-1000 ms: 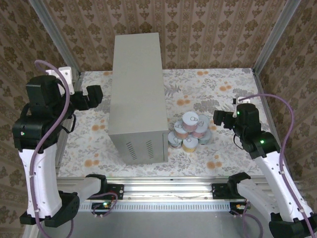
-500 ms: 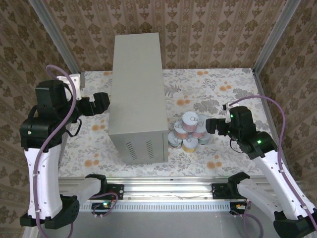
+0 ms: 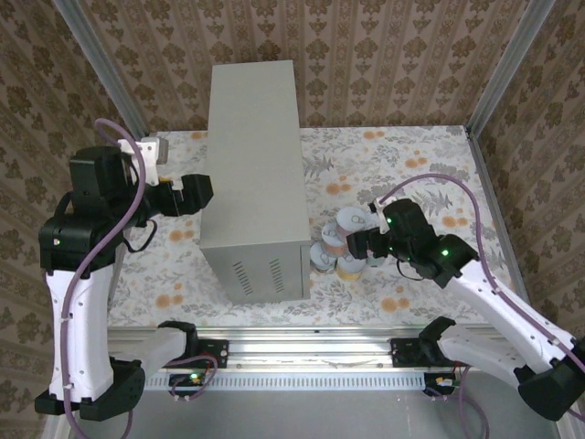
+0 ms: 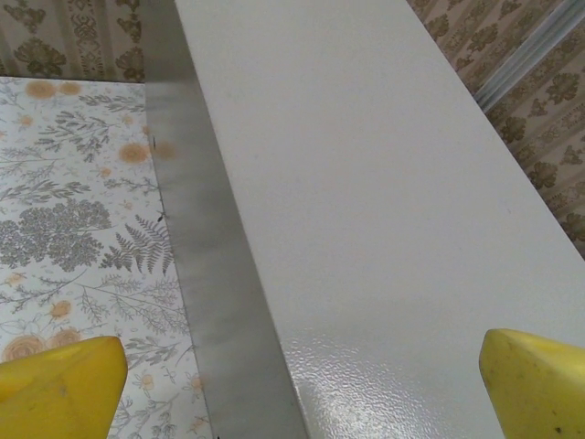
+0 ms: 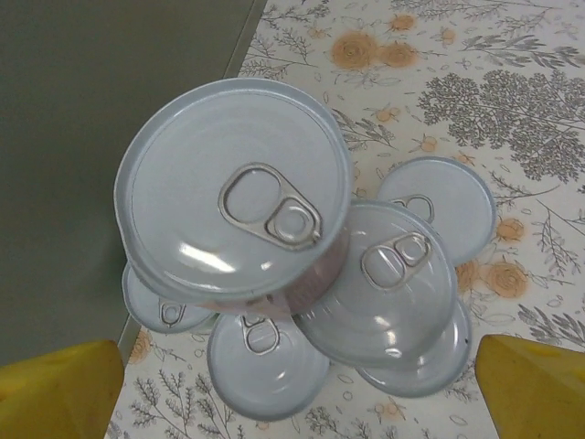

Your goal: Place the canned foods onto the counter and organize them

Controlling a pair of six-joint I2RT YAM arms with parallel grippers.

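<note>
The top can is below my right gripper, outward and nearer the counter. I should lower my right gripper outward and toward the counter, around the top can's rim (image 3: 353,219) (image 5: 235,190).
Several canned foods (image 3: 340,245) with white pull-tab lids sit stacked in a pile on the floral floor, just right of the counter's front. The counter (image 3: 254,146) is a tall grey-beige box with vent slots low on its front. In the right wrist view the top can (image 5: 233,197) has a pinkish label, a second can (image 5: 384,279) leans beside it, and more cans (image 5: 265,361) lie below. My right gripper (image 3: 359,240) (image 5: 297,402) hangs open above the pile, holding nothing. My left gripper (image 3: 196,194) (image 4: 297,393) stands open over the counter's left top edge (image 4: 393,183), empty.
Patterned walls close in the back and both sides, with metal corner posts (image 3: 501,64). The floral floor (image 3: 411,165) stretches to the right of and behind the cans. A narrower strip of floor (image 4: 73,210) runs along the counter's left side.
My right arm has swung left and now hangs over the can pile. My left gripper has moved right until it reaches the counter's left edge. The cans have not moved.
</note>
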